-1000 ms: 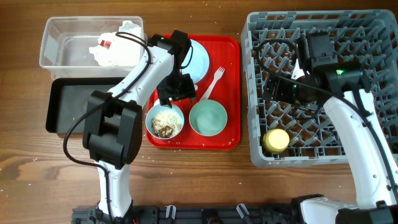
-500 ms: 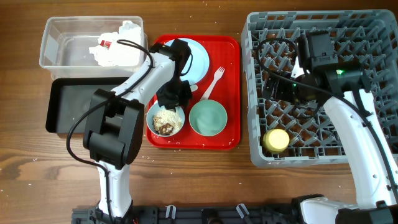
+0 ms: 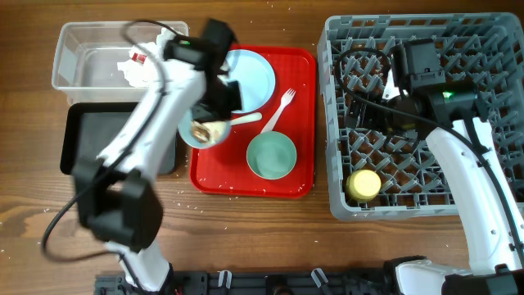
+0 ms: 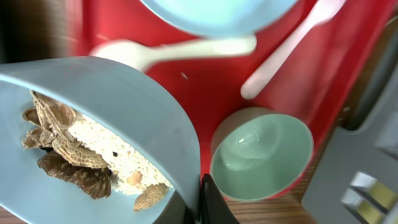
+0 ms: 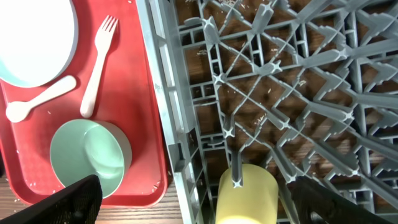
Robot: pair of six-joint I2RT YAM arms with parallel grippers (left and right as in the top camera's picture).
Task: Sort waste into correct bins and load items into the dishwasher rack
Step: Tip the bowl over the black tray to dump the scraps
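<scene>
I should next tilt the bowl over the black tray with my left gripper, because the bowl has food scraps in it. I should then lower it onto the red tray (image 3: 299, 61) beside the mint-green bowl.
My left gripper (image 3: 214, 121) is shut on the rim of the light-blue bowl (image 3: 201, 131), which hangs tilted over the left edge of the red tray (image 3: 299, 61). In the left wrist view the bowl (image 4: 143, 106) holds beige food scraps with brown bits (image 4: 81, 155), and the rim is pinched in the gripper (image 4: 198, 202). On the tray lie the light-blue plate (image 3: 250, 78), white spoon (image 3: 244, 119), fork (image 3: 279, 109) and mint-green bowl (image 3: 271, 156). My right gripper (image 5: 199, 205) stands open over the dishwasher rack (image 3: 491, 49), above the yellow cup (image 5: 247, 193).
The clear tub (image 3: 86, 70) at the back left holds white napkins (image 3: 155, 70) and a red wrapper (image 3: 139, 57). The black tray (image 3: 90, 139) lies in front of it, just left of the lifted bowl. Crumbs dot the wooden table.
The left gripper closed on the blue bowl's rim, then lifted and carried it left to the red tray's edge. The spoon now shows. The right arm has not moved.
</scene>
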